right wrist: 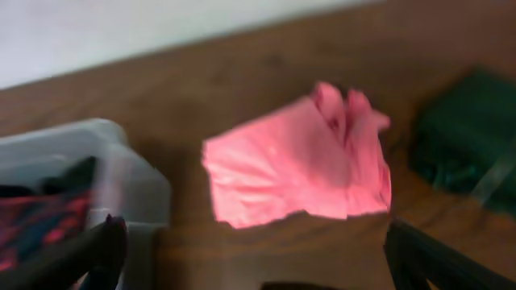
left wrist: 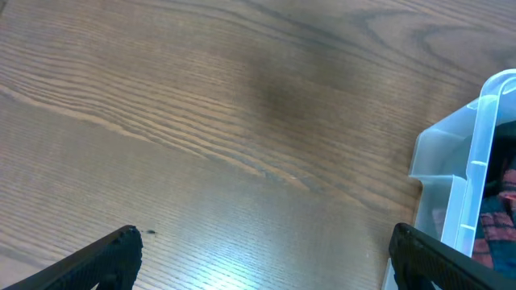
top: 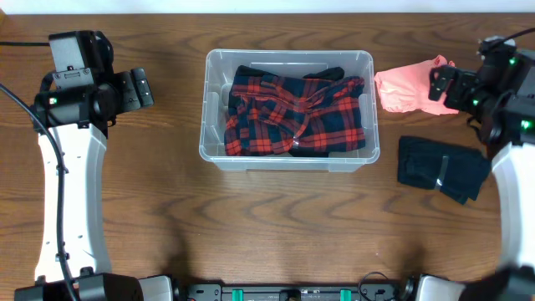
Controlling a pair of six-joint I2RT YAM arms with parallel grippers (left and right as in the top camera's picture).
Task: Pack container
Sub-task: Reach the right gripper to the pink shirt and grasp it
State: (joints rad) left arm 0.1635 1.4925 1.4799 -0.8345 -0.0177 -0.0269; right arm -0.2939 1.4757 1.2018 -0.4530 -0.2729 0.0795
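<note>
The right gripper lowers onto the pink garment's bunched end (top: pixel 439 99) next, the one away from the container (top: pixel 213 117), since that end lies below its open fingers.
The clear plastic container (top: pixel 213 117) stands mid-table and holds a red and navy plaid garment (top: pixel 294 113). Its corner shows in the left wrist view (left wrist: pixel 476 161) and in the right wrist view (right wrist: pixel 121 169). A pink garment (top: pixel 405 88) lies right of the container and shows in the right wrist view (right wrist: pixel 298 165). A dark green garment (top: pixel 439 167) lies in front of it and also shows in the right wrist view (right wrist: pixel 468 137). My left gripper (left wrist: pixel 262 258) is open and empty over bare table left of the container. My right gripper (right wrist: pixel 258 258) is open and empty above the pink garment.
The wooden table (top: pixel 276 226) runs to a pale wall at the back (right wrist: pixel 121 32). Black cables (top: pixel 50 159) hang along the left arm. The arm bases stand at the front edge.
</note>
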